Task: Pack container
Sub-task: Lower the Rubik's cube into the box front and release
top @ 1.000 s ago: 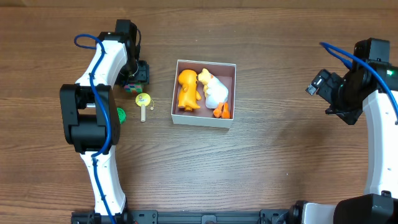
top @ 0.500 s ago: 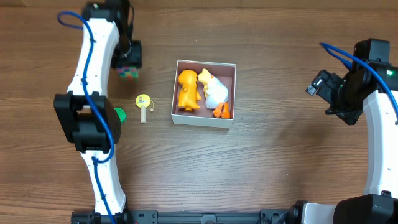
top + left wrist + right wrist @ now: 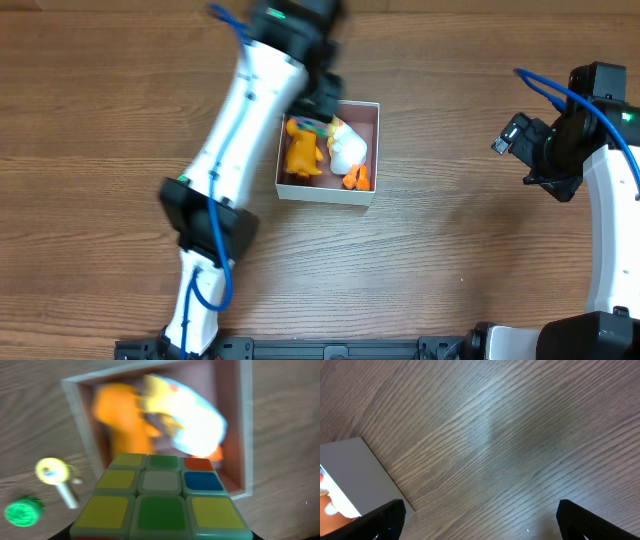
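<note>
A bare gap between the near ends of the toys lies below and back from the cube [image 3: 160, 500], so my left gripper needs to move back and down next and release the cube.
The container [image 3: 377, 150] is a shallow white-walled box with a pinkish-brown inside, at the table's middle. It holds an orange toy [image 3: 300, 152] and a white and yellow duck toy [image 3: 348, 148]. My left gripper [image 3: 318, 108] is shut on a multicoloured puzzle cube [image 3: 160, 500] and hovers over the box's far left corner. The left wrist view shows the container [image 3: 245, 425], the orange toy [image 3: 120, 415] and the duck toy [image 3: 195, 415] below the cube, all blurred. My right gripper [image 3: 510, 135] is open and empty at the far right; its wrist view [image 3: 480, 527] shows bare wood and the container's wall [image 3: 350, 475].
A yellow lollipop-shaped toy [image 3: 52, 472] and a green disc [image 3: 22, 512] lie on the table left of the box. In the overhead view my left arm [image 3: 235, 170] covers them. The table is wood-grained throughout.
My left arm has swung right from the table's far left, carrying the puzzle cube to above the container. The right arm has not moved.
</note>
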Available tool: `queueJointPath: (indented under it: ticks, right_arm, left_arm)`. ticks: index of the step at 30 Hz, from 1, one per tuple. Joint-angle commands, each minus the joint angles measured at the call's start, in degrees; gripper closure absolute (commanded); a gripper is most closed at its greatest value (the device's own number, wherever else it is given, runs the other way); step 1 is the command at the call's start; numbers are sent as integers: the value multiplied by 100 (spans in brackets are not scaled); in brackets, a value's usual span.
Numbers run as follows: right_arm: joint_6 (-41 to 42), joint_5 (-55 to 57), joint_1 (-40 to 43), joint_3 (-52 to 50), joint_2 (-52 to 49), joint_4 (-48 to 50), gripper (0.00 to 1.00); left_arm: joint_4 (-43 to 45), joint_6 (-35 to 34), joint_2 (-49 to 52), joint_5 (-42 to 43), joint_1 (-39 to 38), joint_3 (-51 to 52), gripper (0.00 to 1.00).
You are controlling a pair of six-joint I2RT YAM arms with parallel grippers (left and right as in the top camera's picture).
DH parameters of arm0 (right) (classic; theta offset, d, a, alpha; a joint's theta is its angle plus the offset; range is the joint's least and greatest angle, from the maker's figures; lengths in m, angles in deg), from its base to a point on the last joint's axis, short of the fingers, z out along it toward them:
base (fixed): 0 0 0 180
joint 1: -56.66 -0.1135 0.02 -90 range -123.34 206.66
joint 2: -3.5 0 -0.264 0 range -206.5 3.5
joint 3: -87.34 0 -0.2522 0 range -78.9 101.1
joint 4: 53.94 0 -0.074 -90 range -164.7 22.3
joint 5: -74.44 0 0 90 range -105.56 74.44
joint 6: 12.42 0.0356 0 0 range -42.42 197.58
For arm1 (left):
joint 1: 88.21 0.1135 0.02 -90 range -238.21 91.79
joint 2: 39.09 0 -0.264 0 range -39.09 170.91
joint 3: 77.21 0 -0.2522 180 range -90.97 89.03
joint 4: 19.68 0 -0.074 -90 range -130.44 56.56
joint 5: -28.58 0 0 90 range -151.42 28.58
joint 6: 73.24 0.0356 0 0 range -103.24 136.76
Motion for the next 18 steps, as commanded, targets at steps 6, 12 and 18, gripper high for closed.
queueJointPath:
  ticks: [6, 12, 18]
  right_arm:
    - [-4, 7, 7, -2, 48, -28, 1]
    - [-22, 7, 7, -2, 48, -50, 1]
    - [-22, 7, 7, -2, 48, -48, 1]
  left_arm:
    - [369, -1399, -111, -981, -1141, 680, 60]
    - [994, -2157, -111, -979, -1158, 1703, 62]
    - [1056, -2485, -111, -1174, -1073, 2212, 62]
